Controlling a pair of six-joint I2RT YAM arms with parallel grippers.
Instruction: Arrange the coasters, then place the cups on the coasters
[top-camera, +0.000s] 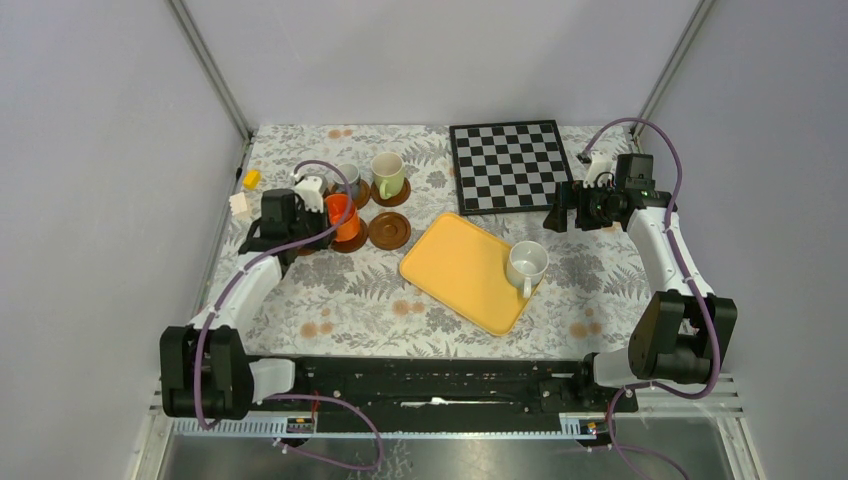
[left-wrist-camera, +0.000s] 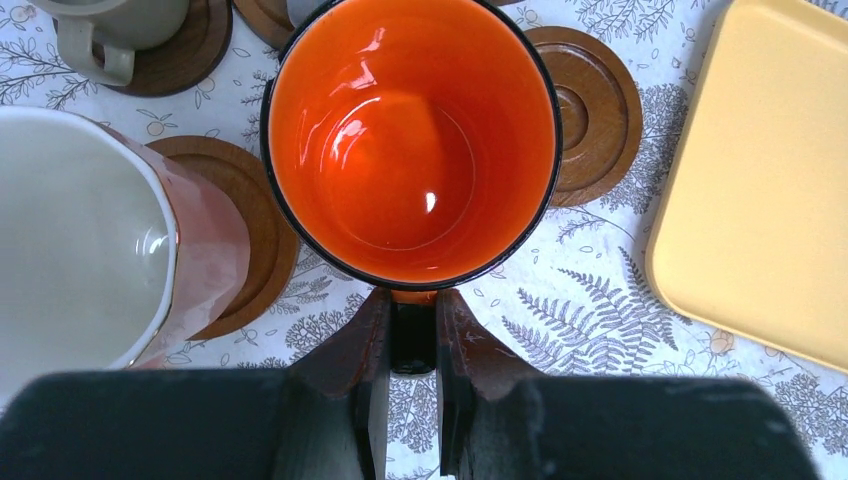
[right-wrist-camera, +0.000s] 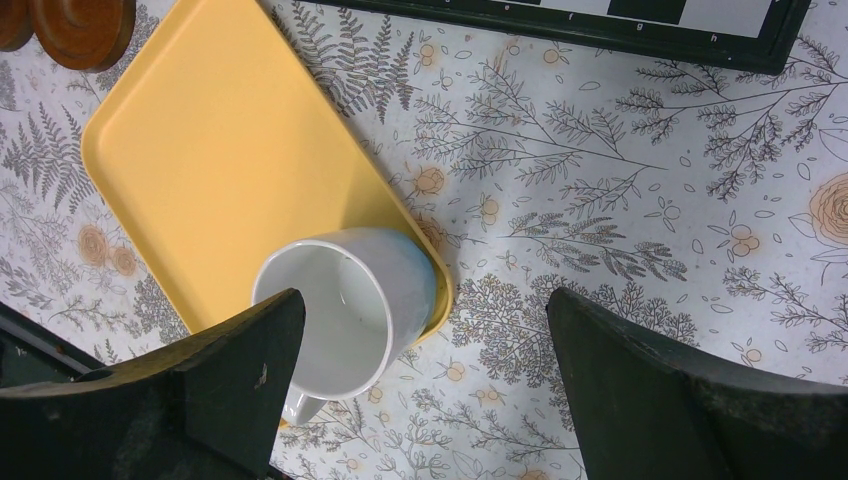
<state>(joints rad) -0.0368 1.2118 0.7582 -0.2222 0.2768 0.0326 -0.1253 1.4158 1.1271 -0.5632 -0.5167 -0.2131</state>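
The orange-red cup (left-wrist-camera: 410, 140) hangs above the coaster beside the bare one, so my left gripper next lowers it onto that coaster, then releases the dark handle.
My left gripper (left-wrist-camera: 412, 335) is shut on the dark handle of the orange-red cup (left-wrist-camera: 410, 140), which sits over a coaster (top-camera: 350, 243) at the left. A pinkish cup (left-wrist-camera: 90, 230) stands on its coaster (left-wrist-camera: 260, 230) just left of it. The pale green cup (top-camera: 388, 172) and a grey cup (top-camera: 347, 177) each rest on a coaster behind. One coaster (top-camera: 390, 230) lies bare to the right of the orange-red cup. The white cup (top-camera: 527, 265) stands on the yellow tray's right corner. My right gripper (right-wrist-camera: 425, 340) hangs open above it and touches nothing.
The yellow tray (top-camera: 460, 270) lies at the middle. A chessboard (top-camera: 510, 165) is at the back right. A small yellow block (top-camera: 251, 179) and a white block (top-camera: 240, 204) sit near the left wall.
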